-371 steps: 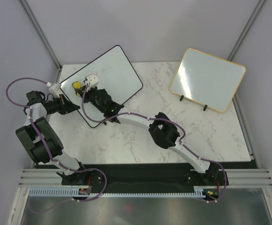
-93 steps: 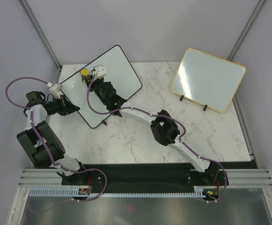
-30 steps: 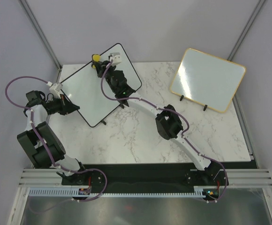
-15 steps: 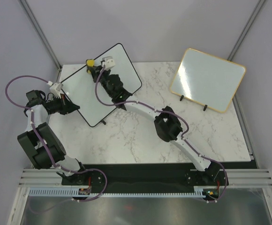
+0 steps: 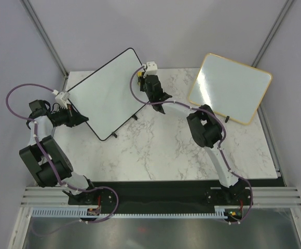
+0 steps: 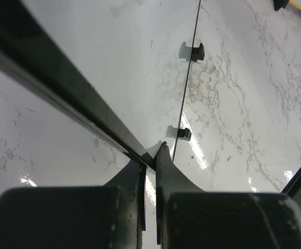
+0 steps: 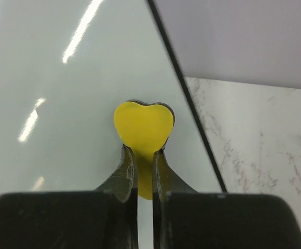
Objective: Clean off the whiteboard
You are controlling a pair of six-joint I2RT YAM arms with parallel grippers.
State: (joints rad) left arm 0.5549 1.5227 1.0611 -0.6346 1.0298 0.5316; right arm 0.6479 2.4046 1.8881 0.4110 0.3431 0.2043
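Observation:
The whiteboard's white side looks clean, so my right gripper will next come down off the whiteboard (image 5: 109, 93) and back, onto the bare marble between the boards, and let go of the eraser.
The whiteboard (image 5: 109, 93), white with a thin black frame, stands tilted at the table's back left; no marks show on its face. My left gripper (image 5: 82, 118) is shut on the frame of its lower left edge, and in the left wrist view the fingers (image 6: 149, 155) pinch that black edge. My right gripper (image 5: 141, 77) is at the board's upper right edge, shut on a yellow heart-shaped eraser (image 7: 144, 127). In the right wrist view the eraser lies against the white surface (image 7: 62, 104), close to the black frame (image 7: 179, 72).
A second white board with a gold frame (image 5: 229, 88) stands on black feet at the back right. The marble table (image 5: 155, 150) stretches between the two boards. The black-framed board's small feet (image 6: 194, 51) rest on the marble. Grey walls close in the back and sides.
My right gripper has swept the eraser from the board's top left edge, briefly left, then right across to its upper right edge. The left gripper and the board have stayed put.

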